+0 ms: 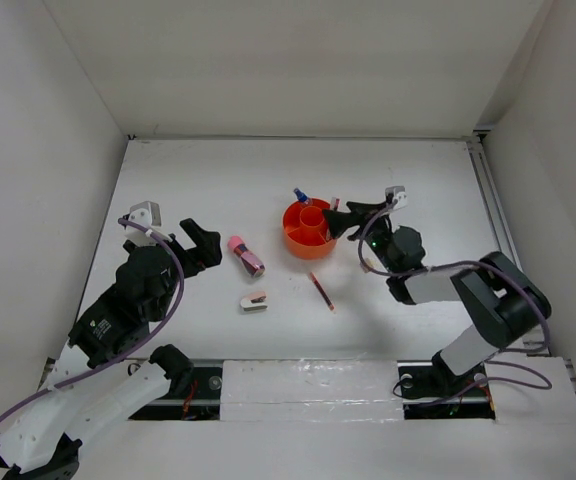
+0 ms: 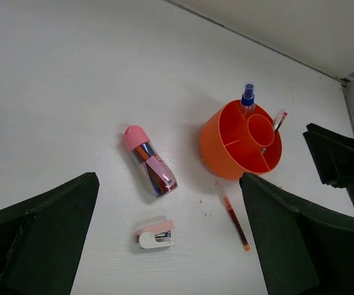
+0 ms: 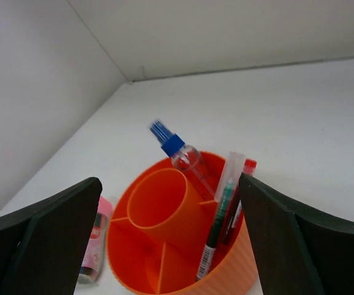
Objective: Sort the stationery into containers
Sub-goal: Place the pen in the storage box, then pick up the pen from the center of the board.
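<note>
The pen is still unsorted, so the right gripper next needs to pull back from the tub (image 1: 308,228), tilt down and lower onto the thin red pen's middle (image 1: 319,287).
The orange organizer tub (image 1: 308,228) stands mid-table; it also shows in the left wrist view (image 2: 241,144) and the right wrist view (image 3: 226,273). A blue-capped bottle (image 3: 183,157) leans in a far outer compartment. A dark pen (image 3: 219,230) and a red-capped pen (image 3: 244,175) stand in the compartment beside it. A pink-capped tube (image 1: 245,255), a white-and-pink stapler (image 1: 253,302) and a thin red pen (image 1: 321,291) lie on the table. My left gripper (image 1: 206,250) is open and empty, left of the tube. My right gripper (image 1: 340,222) is open and empty at the tub's right rim. No eraser shows.
White walls enclose the table on the left, back and right. A metal rail (image 1: 493,215) runs along the right edge. The right arm (image 1: 438,285) reaches in from the right of the tub.
</note>
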Available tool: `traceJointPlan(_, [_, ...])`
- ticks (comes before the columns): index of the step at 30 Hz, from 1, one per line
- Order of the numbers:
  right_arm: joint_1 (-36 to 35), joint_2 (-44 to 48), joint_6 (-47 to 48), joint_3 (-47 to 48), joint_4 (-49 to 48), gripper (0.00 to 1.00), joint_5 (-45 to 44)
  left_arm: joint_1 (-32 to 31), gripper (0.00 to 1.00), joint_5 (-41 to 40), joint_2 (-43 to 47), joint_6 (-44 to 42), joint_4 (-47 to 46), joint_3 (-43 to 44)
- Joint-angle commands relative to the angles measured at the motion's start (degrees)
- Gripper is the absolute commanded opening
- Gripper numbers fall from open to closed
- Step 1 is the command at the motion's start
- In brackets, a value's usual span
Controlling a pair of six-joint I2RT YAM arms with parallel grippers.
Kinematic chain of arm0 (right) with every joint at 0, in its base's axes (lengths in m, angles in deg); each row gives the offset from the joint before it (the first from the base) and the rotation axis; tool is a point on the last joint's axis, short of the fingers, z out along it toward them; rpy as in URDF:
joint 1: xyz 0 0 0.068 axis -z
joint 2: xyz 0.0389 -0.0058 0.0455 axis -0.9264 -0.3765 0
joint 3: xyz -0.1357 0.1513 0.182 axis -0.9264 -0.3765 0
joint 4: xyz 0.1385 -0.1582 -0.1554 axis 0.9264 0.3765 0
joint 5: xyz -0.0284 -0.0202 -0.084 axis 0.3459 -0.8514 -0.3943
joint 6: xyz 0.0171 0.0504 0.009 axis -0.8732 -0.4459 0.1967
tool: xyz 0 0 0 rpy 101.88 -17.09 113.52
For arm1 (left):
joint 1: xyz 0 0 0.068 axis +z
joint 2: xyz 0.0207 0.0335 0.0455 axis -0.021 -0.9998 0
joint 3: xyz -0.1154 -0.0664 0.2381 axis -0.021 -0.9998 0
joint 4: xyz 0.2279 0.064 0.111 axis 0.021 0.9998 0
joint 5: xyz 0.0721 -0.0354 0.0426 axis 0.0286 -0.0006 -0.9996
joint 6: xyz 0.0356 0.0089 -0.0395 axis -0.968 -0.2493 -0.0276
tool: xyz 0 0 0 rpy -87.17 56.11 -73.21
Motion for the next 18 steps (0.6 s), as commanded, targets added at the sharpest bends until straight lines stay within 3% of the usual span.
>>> traceJointPlan(1, [-2.2,7.4,1.2,-0.7,-14.0,1.00,1.2,0.0,0.99,0.1,0.1,-0.9,-2.7,-0.6])
traceJointPlan(3, [-3.9,15.2,5.0,0.1,-1.2,1.00,-0.6,0.0,0.99,0.1,0.1,-0.9,-2.7,-0.6])
traceJointPlan(4, [-7.1,17.8,7.0,1.0,12.8,1.00,-3.6,0.0,0.99,0.1,0.1,-0.9,-2.7,-0.6])
traceJointPlan(5, [-9.2,22.7,9.3,2.8,19.7,0.99,-5.7,0.0,0.99,0.1,0.1,-0.9,-2.7,-0.6])
traceJointPlan(7, [-13.7,26.5,14.3,5.4,39.0,0.97,-11.2,0.0,0.99,0.1,0.1,-0.4,-2.7,-0.6])
traceJointPlan(10, [-20.5,29.7,13.6,10.6,59.8,0.90,-20.8,0.0,0.99,0.1,-0.6,-0.4,-2.2,-0.6])
traceJointPlan(14, [-23.6,26.7,9.7,18.3,78.9,0.81,-21.6,0.0,0.99,-0.5,-1.6,0.2,-1.6,-0.6])
traceJointPlan(18, [-27.1,20.6,8.6,22.1,84.5,0.73,-20.6,0.0,0.99,-1.5,-1.6,0.8,-1.0,0.0])
